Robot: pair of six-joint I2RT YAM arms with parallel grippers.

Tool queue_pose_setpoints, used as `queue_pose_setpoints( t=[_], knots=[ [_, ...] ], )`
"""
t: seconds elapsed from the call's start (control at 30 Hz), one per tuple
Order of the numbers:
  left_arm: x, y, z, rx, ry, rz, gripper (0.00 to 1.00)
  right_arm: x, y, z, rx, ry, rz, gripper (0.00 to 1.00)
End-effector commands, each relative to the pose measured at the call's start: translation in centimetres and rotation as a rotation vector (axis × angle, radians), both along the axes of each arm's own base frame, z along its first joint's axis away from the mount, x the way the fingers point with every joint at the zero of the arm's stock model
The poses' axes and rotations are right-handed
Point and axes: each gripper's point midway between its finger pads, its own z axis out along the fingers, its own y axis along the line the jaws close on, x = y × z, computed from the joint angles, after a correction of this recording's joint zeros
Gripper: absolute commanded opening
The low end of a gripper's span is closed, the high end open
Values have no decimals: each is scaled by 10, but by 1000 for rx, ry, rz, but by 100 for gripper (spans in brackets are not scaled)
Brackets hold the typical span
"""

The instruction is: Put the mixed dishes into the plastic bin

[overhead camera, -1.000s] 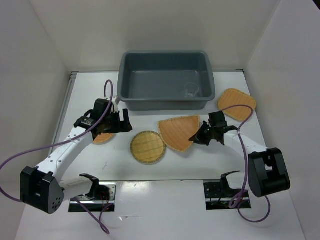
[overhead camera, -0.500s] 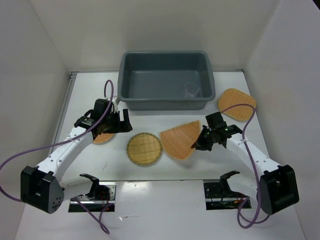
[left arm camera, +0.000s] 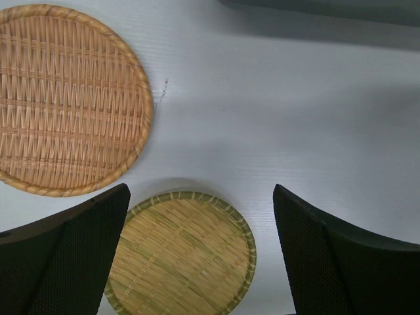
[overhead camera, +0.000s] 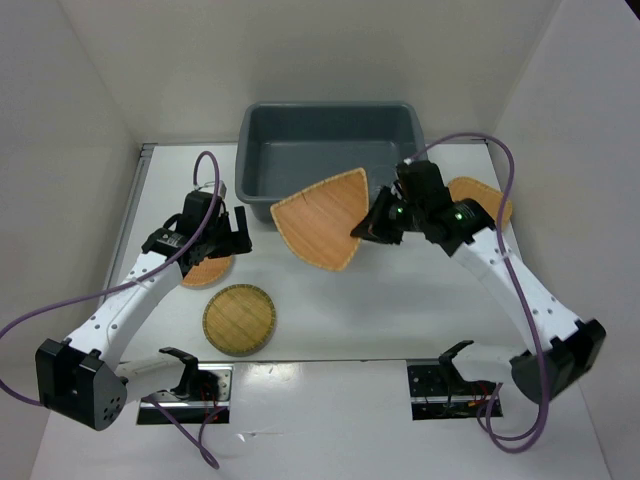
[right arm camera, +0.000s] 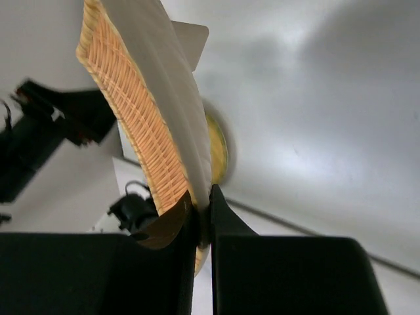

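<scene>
The fan-shaped wicker tray [overhead camera: 320, 220] still hangs in front of the bin's near side. Next, my right gripper carries the tray outward over that side, then down inside the bin.
My right gripper [overhead camera: 368, 228] is shut on the edge of the fan-shaped wicker tray [overhead camera: 320, 220] and holds it tilted in the air, in front of the near wall of the dark grey plastic bin [overhead camera: 300, 125]. In the right wrist view the jaws [right arm camera: 202, 216] pinch the tray's [right arm camera: 141, 118] rim. My left gripper [overhead camera: 215, 240] is open and empty above the table, with an orange round tray [overhead camera: 208, 271] just under it and a yellow-green round tray [overhead camera: 240, 320] nearer. Both round trays show in the left wrist view, orange [left arm camera: 65, 98] and yellow-green [left arm camera: 180, 252]. The rounded square tray [overhead camera: 485, 200] lies at the right, partly behind my right arm. The glass cup is hidden.
White walls close in the table on the left, back and right. The bin's near wall [left arm camera: 328, 6] shows along the top of the left wrist view. Purple cables loop off both arms. Two black mounts sit at the near edge.
My right gripper has lifted the fan-shaped tray off the table, up and back toward the bin. The yellow-green round tray has slid left and nearer. My left gripper shifted slightly back.
</scene>
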Motion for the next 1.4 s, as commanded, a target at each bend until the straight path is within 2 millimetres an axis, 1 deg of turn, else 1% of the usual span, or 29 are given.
queue_pose_setpoints(
  t=[0.0,0.03,0.1,0.13,0.2,0.23,0.27,0.3,0.33,0.37,0.4,0.43,0.47,0.5,0.53,0.57,0.6,0.63,0.7,0.73,0.8,0.83,0.9,0.97,1.0,1.13,1.27,1.33,1.37],
  knots=[
    [5,3,20,-5,-59,29,96,58,12,30,-30,-195,-23,0],
    [5,3,20,-5,-59,29,96,85,13,33,-57,-235,-59,0],
    [4,3,23,-1,-68,21,96,116,7,31,-95,-269,-82,0],
    [4,3,23,-1,-68,21,96,141,13,26,-103,-276,-87,0],
    [4,4,26,-4,-77,21,96,170,13,19,-139,-304,-96,0],
    [4,4,26,-4,-77,21,96,188,12,32,-143,-343,-115,0],
    [3,2,26,-10,-75,15,96,209,19,6,-179,-315,-106,0],
    [3,2,26,-10,-75,15,96,222,17,1,-197,-322,-103,0],
    [5,0,27,-20,-81,7,96,241,16,16,-187,-364,-120,0],
    [4,-2,27,-26,-79,1,96,257,22,-11,-212,-331,-107,0],
    [4,-2,27,-26,-79,1,96,268,20,-18,-219,-318,-115,0],
    [3,-4,27,-34,-77,-8,96,280,24,-3,-211,-361,-113,0],
    [3,-6,27,-41,-75,-14,96,290,22,-10,-217,-351,-120,0],
    [2,-5,30,-44,-83,-15,96,299,26,-41,-248,-302,-104,0],
    [1,-5,25,-40,-73,-14,96,312,23,-30,-237,-330,-121,0],
    [0,-7,25,-53,-70,-15,96,317,26,-36,-235,-321,-113,0],
    [-2,-6,21,-50,-60,-14,96,322,28,-66,-258,-269,-103,0],
    [1,-4,22,-52,-69,-5,96,329,31,-58,-247,-293,-108,0],
    [1,-3,22,-59,-67,-4,96,338,30,-71,-249,-275,-107,0],
    [1,-3,22,-59,-67,-4,96,343,33,-85,-257,-259,-91,0],
    [1,-3,22,-59,-67,-4,96,347,34,-101,-268,-232,-86,0],
    [1,-3,22,-59,-67,-4,96,350,35,-116,-284,-211,-75,0],
    [1,-3,22,-59,-67,-4,96,349,39,-129,-276,-185,-54,1],
    [0,-3,19,-56,-58,-4,96,349,41,-140,-276,-168,-45,8],
    [0,-3,19,-56,-58,-4,96,347,40,-148,-283,-149,-41,17],
    [1,-1,16,-50,-60,3,96,346,33,-156,-328,-142,-45,38],
    [3,-2,16,-53,-69,3,96,346,18,-163,-351,-117,-58,46],
    [5,-3,15,-60,-69,9,96,344,18,-165,-356,-106,-56,51],
    [6,-1,15,-54,-71,16,96,345,18,-154,-353,-131,-54,56]
  ],
)
